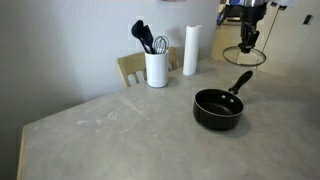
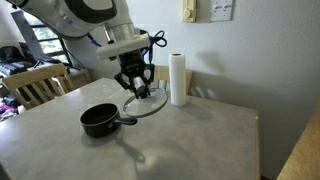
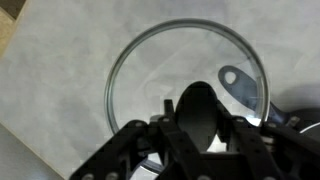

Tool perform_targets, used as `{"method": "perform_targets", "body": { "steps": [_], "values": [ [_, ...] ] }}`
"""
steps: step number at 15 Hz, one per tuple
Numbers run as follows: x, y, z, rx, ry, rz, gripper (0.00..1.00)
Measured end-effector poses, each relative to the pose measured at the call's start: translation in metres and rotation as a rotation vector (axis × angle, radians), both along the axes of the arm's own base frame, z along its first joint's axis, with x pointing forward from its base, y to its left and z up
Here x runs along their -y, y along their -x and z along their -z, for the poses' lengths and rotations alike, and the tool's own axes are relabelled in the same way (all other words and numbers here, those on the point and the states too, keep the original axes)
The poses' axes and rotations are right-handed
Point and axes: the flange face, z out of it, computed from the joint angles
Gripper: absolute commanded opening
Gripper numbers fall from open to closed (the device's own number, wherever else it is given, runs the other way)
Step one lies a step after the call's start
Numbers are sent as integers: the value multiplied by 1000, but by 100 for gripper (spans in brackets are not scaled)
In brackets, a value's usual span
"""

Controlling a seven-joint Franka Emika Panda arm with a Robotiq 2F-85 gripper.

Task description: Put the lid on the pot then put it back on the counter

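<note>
My gripper comes down toward the bare counter [image 2: 157,151] beside the pot's handle next and releases the dark knob, since open space lies below it there for the lid.
My gripper [image 1: 247,40] is shut on the dark knob of the clear glass lid [image 1: 245,56] and holds it in the air above the counter [image 1: 120,130]. The lid with its metal rim also shows in an exterior view [image 2: 145,103] and fills the wrist view [image 3: 185,75], where my gripper [image 3: 197,118] clasps the knob. The small black pot [image 1: 218,108] sits on the counter with its long handle pointing toward the arm. It lies to the side of and below the lid [image 2: 100,119]. The lid is apart from the pot.
A white utensil holder [image 1: 156,68] with dark utensils and a white paper towel roll [image 1: 191,50] stand at the counter's back edge. The roll [image 2: 178,79] is close beside the held lid. A wooden chair [image 2: 38,88] stands past the counter.
</note>
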Motion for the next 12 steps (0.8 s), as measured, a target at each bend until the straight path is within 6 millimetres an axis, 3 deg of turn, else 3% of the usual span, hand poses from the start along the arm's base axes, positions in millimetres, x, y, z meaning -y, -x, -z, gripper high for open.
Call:
{"method": "perform_targets", "body": {
  "steps": [7, 10, 12],
  "values": [
    [111, 37, 2, 31, 50, 142, 15],
    [134, 52, 17, 25, 22, 179, 15],
    [137, 55, 37, 27, -32, 205, 15]
  ]
}}
